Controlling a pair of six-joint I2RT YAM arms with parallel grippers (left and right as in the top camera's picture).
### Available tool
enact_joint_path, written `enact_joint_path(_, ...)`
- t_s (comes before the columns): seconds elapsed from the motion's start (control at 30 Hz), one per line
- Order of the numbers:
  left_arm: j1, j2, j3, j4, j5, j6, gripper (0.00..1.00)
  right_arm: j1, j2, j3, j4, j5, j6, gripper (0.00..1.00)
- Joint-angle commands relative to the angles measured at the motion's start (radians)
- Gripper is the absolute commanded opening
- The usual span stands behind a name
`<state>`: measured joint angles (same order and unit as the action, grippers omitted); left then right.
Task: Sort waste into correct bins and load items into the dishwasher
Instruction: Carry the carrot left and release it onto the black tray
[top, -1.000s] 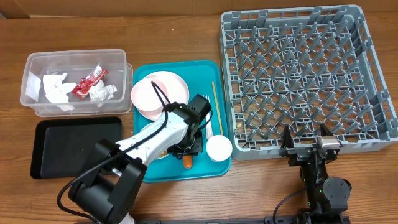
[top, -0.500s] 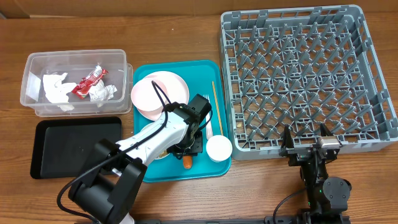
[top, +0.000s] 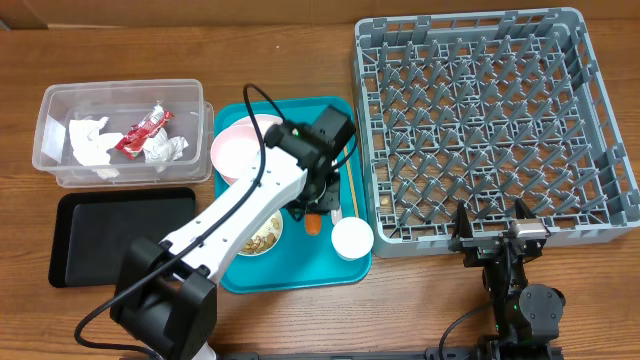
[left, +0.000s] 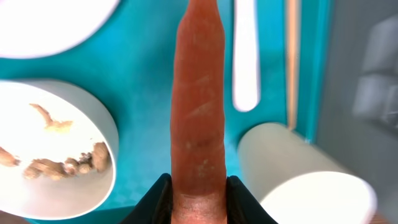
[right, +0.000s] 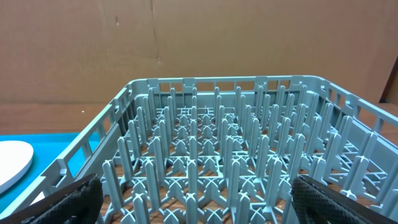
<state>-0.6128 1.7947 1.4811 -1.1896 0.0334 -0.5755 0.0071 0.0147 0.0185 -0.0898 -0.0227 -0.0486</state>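
Note:
I will move my left gripper to the left in the overhead view next and let go of the carrot (top: 313, 226) over the near part of the flat black tray, because the tub has napkins in it.
My left gripper (top: 312, 211) (left: 199, 200) is shut on the thick end of a small orange carrot (top: 313, 226) (left: 199, 106), held above the teal tray (top: 232, 275). Below it are a white bowl with beige food bits (top: 262, 238) (left: 53, 152), a white cup (top: 352, 237) (left: 308, 183), a white fork (left: 245, 59) and a tan chopstick (top: 346, 165) (left: 292, 56). The pink plate (top: 238, 150) lies at the tray's back. My right gripper (top: 496, 235) (right: 198, 200) stands open at the near edge of the grey dish rack (top: 490, 130) (right: 217, 143), holding nothing.
A clear tub (top: 60, 160) at the left holds crumpled white napkins (top: 90, 142) and a red wrapper (top: 143, 128). A flat black tray (top: 120, 235) lies in front of it. The dish rack fills the right side of the table.
My left gripper has risen from the tray's front with the carrot and moved toward the back. The bowl with food bits now shows. The right arm has not moved.

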Motion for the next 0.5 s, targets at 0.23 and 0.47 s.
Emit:
enact_joint_path(0.23,0.206,-0.061,0.232,-0.179,-0.043,0.018,0.04,-0.003,-0.011,-0.011,0.008,-0.002,-0.001,1.00)
enact_joint_path(0.47,0.504,-0.166,0.232,-0.270,-0.045,0.019,0.04,-0.003,-0.011,-0.011,0.008,-0.002,-0.001,1.00)
